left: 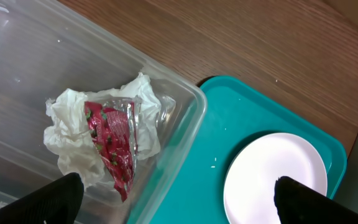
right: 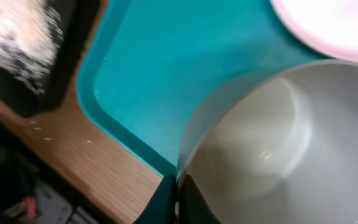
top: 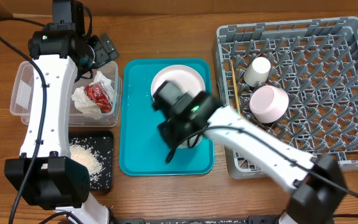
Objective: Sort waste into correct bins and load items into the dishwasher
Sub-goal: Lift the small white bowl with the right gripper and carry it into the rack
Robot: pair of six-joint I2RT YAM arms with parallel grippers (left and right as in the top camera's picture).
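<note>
My right gripper should next lift over the rack's raised side, tilt and let go in rack (top: 316,74) space next to the pink bowl, to the gripper's right in the overhead view.
My right gripper (top: 174,144) (right: 176,200) is shut on the rim of a white bowl (right: 272,143) (top: 194,140), low over the near part of the teal tray (top: 135,124). A pale pink plate (top: 178,81) (left: 275,177) (right: 334,25) lies on the tray's far half. My left gripper (top: 101,50) (left: 182,205) is open and empty above the clear tub's (top: 23,93) (left: 17,62) right wall. In the tub lie a crumpled white napkin (left: 73,130) and a red wrapper (top: 98,94) (left: 114,146). The grey dish rack (top: 316,74) holds a cream cup (top: 258,70), a pink bowl (top: 269,102) and chopsticks (top: 235,93).
A black tray (top: 104,168) (right: 23,99) with rice-like crumbs (top: 82,158) (right: 20,31) sits at the front left, beside the teal tray. The left arm stretches over the tub and the black tray. The right arm crosses the rack's front left corner.
</note>
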